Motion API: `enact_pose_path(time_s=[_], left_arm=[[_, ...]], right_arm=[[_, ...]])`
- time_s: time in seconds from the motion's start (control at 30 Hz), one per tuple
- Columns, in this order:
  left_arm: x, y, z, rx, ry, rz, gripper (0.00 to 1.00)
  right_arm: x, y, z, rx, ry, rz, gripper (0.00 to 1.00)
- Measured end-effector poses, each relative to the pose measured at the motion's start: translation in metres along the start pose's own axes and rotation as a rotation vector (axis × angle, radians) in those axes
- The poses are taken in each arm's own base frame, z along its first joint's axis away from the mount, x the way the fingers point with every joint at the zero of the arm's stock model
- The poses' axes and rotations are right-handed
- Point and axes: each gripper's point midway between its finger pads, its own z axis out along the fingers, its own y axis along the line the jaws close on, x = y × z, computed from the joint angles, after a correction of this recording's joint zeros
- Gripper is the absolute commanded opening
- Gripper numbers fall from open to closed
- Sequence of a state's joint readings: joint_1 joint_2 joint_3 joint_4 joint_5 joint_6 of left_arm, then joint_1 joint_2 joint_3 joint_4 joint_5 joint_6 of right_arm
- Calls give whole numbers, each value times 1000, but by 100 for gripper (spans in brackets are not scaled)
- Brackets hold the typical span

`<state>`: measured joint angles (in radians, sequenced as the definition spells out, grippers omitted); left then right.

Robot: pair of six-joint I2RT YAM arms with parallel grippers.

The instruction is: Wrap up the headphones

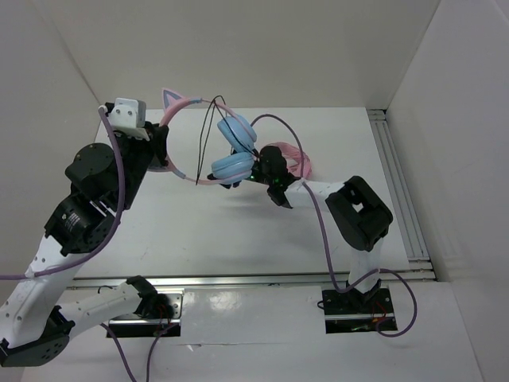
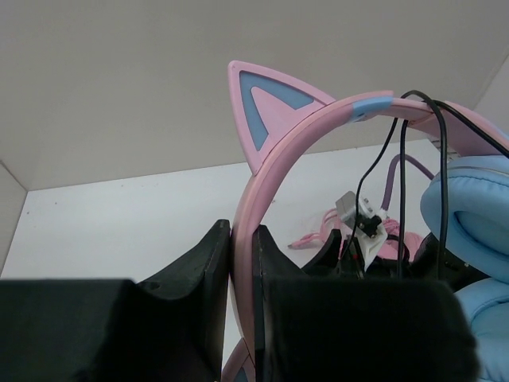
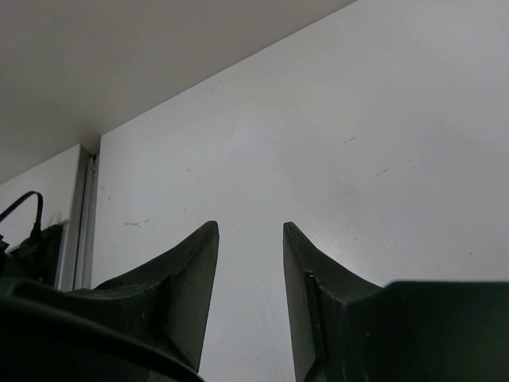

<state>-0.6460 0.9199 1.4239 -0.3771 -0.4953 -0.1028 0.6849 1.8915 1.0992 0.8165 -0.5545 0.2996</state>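
Observation:
The robot's right hand needs to pull back a little and tilt down, onto the cable [image 1: 208,121] by the lower cup, because the cable runs outside its open fingers.
The headphones hang in the air above the table, with two light blue ear cups [image 1: 234,149] and a pink cat-ear headband [image 2: 280,151]. My left gripper [image 1: 161,149] is shut on the headband [image 1: 179,107], which sits pinched between its black fingers [image 2: 208,270]. The thin black cable [image 1: 208,121] drapes over the headband in loops [image 2: 402,151]. My right gripper [image 1: 274,187] hangs just right of the lower cup. Its jaws [image 3: 250,232] stand open with only white table between them.
A coiled bundle of pink cord [image 2: 314,235] lies on the table behind the right gripper. White walls close in the back and both sides. A metal rail [image 1: 398,175] runs along the right edge of the table.

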Motion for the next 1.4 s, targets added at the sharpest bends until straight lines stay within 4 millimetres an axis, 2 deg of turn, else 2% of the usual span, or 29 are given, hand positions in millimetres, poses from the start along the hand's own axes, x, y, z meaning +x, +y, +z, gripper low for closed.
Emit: enact_pose_path(time_s=[0.23,0.5,0.63,0.8,1.0,1.1,1.2,1.23,1.27,1.4], left_arm=[[-4,4,1,-25,-5,-2,0],[-4,8,0,-46,-2,1,0],[-5,10,0,-59,-2,2,0],[-5,12,0,-69,-2,6,0],[-4,13,0,-70,0,21,0],[-4,13,0,-70,1,21,0],[-4,13,0,-70,1,22,0],[-4,13,0,-70,1,22,0],[-4,13,0,-71,1,22,0],[-4,18,-1,-98,1,22,0]], right_arm=[[25,4,3,-6,73,-20,46],[42,-2,2,8,114,-14,47],[50,-5,2,13,131,-8,51],[52,-5,1,14,135,-10,52],[53,-5,1,13,138,-14,62],[54,-6,0,13,142,-16,62],[55,-7,0,22,143,-21,52],[55,-9,0,30,143,-24,44],[55,-10,0,35,145,-26,43],[62,-14,-3,57,169,-21,49]])
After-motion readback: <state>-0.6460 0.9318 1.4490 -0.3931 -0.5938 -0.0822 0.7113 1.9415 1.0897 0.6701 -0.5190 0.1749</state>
